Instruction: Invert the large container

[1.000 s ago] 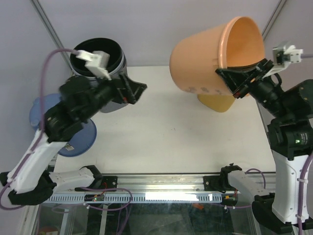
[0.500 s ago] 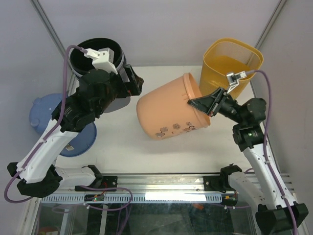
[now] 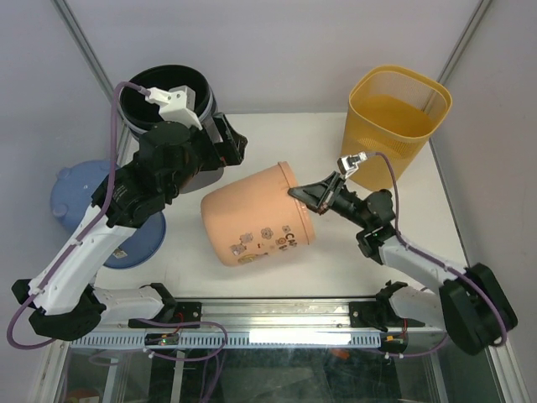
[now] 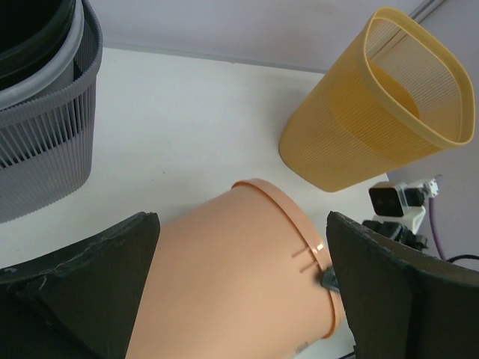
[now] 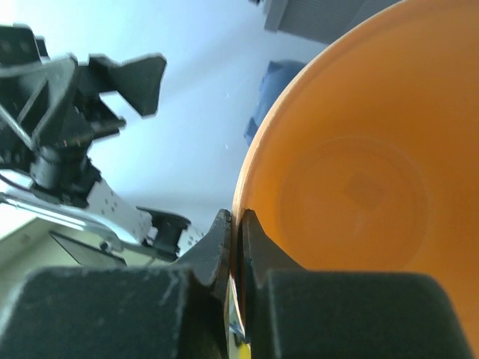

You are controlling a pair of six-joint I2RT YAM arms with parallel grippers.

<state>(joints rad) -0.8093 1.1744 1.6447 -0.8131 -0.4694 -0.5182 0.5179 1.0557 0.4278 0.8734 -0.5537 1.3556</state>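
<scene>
The bucket's opening still faces sideways. My right gripper should turn next, lower the bucket's rim to the bare tabletop below it and let go.
The large container is a peach-orange bucket (image 3: pixel 252 220), tipped on its side over the middle of the table, its mouth towards the right. My right gripper (image 3: pixel 307 195) is shut on its rim; the right wrist view shows the rim (image 5: pixel 247 202) pinched between the jaws and the bucket's inside (image 5: pixel 359 187). My left gripper (image 3: pixel 231 147) is open, hovering above and to the left of the bucket, apart from it. The left wrist view shows the bucket's wall (image 4: pixel 224 269) between the spread fingers (image 4: pixel 82 277).
A yellow ribbed bin (image 3: pixel 393 117) stands upright at the back right. A grey slatted basket with a black bucket inside (image 3: pixel 164 101) stands at the back left. A blue tub stands upside down at the left table edge.
My right arm has swung the bucket down and left, from held high at the back right to low over the table, tipping it further over. My left arm has shifted slightly.
</scene>
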